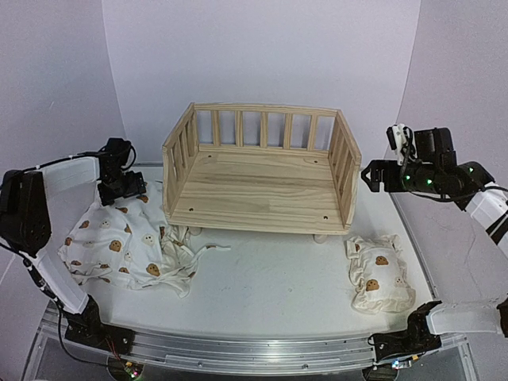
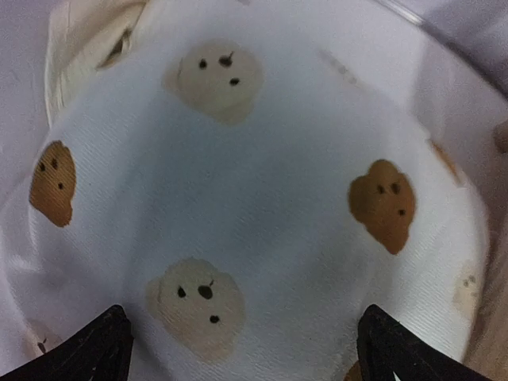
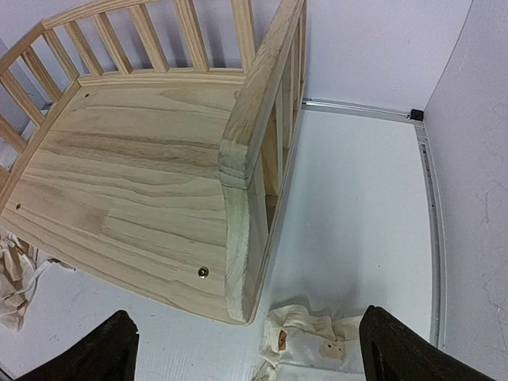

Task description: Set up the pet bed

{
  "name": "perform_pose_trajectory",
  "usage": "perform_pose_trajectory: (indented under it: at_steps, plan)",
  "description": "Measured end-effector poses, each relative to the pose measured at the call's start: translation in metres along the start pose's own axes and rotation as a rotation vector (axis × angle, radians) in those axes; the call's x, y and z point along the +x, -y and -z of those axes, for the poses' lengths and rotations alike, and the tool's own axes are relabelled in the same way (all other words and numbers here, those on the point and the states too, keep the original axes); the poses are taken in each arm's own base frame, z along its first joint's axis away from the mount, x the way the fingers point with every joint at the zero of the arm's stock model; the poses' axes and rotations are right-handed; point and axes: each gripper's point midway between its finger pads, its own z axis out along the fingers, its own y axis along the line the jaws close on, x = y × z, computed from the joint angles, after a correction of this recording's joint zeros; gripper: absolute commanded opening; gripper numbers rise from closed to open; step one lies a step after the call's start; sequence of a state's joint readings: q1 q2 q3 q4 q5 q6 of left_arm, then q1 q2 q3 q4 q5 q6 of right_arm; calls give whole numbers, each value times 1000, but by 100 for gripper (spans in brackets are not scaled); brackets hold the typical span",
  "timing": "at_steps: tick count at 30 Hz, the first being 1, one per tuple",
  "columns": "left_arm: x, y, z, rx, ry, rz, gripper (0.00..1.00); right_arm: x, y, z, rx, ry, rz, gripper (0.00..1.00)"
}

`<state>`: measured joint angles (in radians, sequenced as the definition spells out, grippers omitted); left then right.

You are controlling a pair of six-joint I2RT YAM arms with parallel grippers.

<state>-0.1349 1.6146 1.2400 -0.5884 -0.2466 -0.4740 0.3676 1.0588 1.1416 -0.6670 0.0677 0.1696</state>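
Note:
Next, my left gripper lowers to the cushion and closes on the fabric (image 2: 262, 182) by the pale bear face, since that fabric lies between its fingers.
The pet bed (image 1: 262, 178), a light pine frame with slatted rails on three sides, stands at the middle back of the table, its plank base bare (image 3: 143, 175). A cream bear-print cushion (image 1: 119, 246) with loose ties lies crumpled to its left. My left gripper (image 1: 123, 186) hovers open just over the cushion's far edge; its wrist view is filled with the cushion fabric (image 2: 262, 182) between the spread fingers (image 2: 95, 349). A small matching pillow (image 1: 379, 274) lies at the front right. My right gripper (image 1: 373, 176) hangs open, high beside the bed's right rail (image 3: 254, 119), with nothing in it.
White walls close in on three sides. A metal rail (image 1: 238, 349) runs along the table's near edge by the arm bases. Another metal strip (image 3: 432, 230) borders the table on the right. The cushion's ties (image 1: 194, 252) trail toward the bed's front left foot.

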Motion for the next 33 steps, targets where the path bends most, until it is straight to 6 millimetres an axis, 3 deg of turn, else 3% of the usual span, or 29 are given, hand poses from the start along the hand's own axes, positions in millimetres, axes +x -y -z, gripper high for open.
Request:
perform_pose_trajectory:
  at_steps: [4, 6, 8, 12, 14, 16, 19, 23, 28, 31, 33]
  plan:
    - [36, -13, -40, -92, -115, 18, 94, 0, -3, -3, -9, 8, 0, 98]
    - [49, -17, -53, -115, -153, 32, 81, -3, -4, -3, -11, 19, -3, 98]
    - [60, -20, -63, -131, -176, 46, 56, -6, -5, -4, -15, 34, -4, 98]
    - [65, -25, -66, -143, -161, 92, 22, -11, -6, -3, -19, 52, -5, 98]
    - [61, -27, -60, -142, -134, 109, 11, -12, -7, -3, -20, 59, -4, 98]
    - [52, -29, -44, -128, -92, 132, 8, -14, -7, -2, -22, 65, -3, 98]
    - [27, -33, -3, -98, 21, 184, 5, -14, -7, -1, -21, 72, 0, 98]
    - [-18, -46, 80, -25, 241, 277, 0, -18, -7, 0, -23, 87, 3, 98]
    - [-56, -68, 201, 106, 519, 340, 0, -19, -8, -1, -26, 93, 6, 98]
    - [-76, -65, 279, 277, 693, 317, 0, -19, -9, -2, -29, 92, 6, 98]
    - [-83, -55, 319, 404, 772, 267, 0, -19, -9, -2, -32, 91, 6, 98]
